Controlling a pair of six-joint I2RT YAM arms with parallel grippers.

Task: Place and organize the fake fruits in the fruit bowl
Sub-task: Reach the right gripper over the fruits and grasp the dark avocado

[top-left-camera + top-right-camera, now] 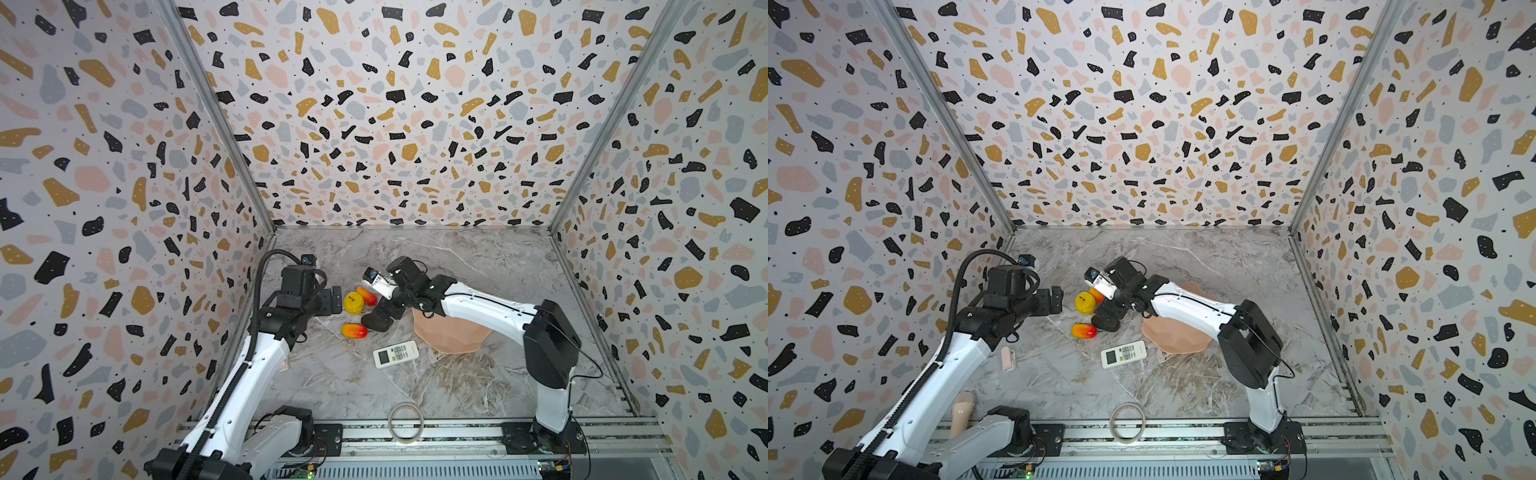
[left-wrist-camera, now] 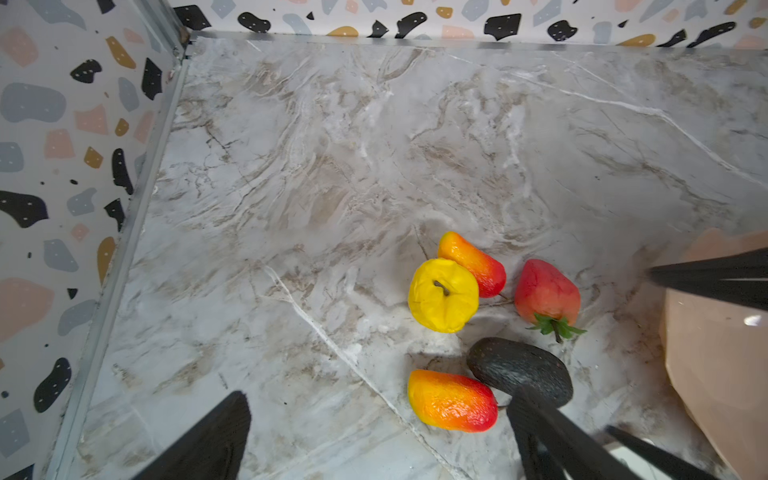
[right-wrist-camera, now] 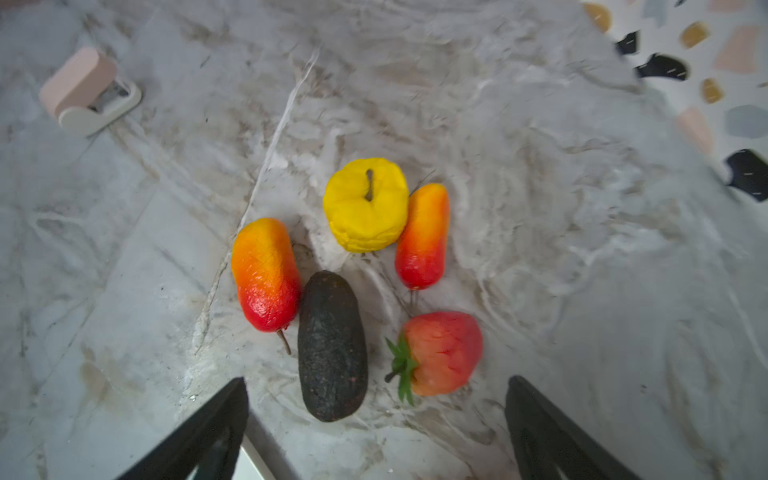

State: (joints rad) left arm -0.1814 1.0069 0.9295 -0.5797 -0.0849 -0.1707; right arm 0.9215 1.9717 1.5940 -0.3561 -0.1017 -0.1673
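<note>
My right gripper is open and will next go down over the dark oval's end by the bowl, with its fingers on either side, and close. A red-orange fruit crowds only the oval's other end.
Five fake fruits lie close together on the marble floor left of centre. They are a lumpy yellow one (image 1: 353, 302) (image 3: 365, 205), two red-orange oblong ones (image 3: 423, 237) (image 3: 266, 274), a dark oval (image 1: 376, 322) (image 3: 332, 345) and a strawberry (image 3: 442, 353) (image 2: 547, 295). In both top views the right arm hides the strawberry. My right gripper (image 3: 376, 384) (image 1: 384, 313) hovers open just over the dark oval and the strawberry, holding nothing. To the left of the fruits my left gripper (image 2: 382, 395) (image 1: 332, 300) is open and empty. The pale pink fruit bowl (image 1: 453, 338) (image 1: 1177, 338) sits right of the fruits, partly under the right arm.
A white remote control (image 1: 395, 354) lies in front of the fruits and bowl. A clear ring (image 1: 406, 422) rests at the front rail. A small pink object (image 1: 1008, 358) (image 3: 83, 89) lies by the left arm. Patterned walls enclose three sides.
</note>
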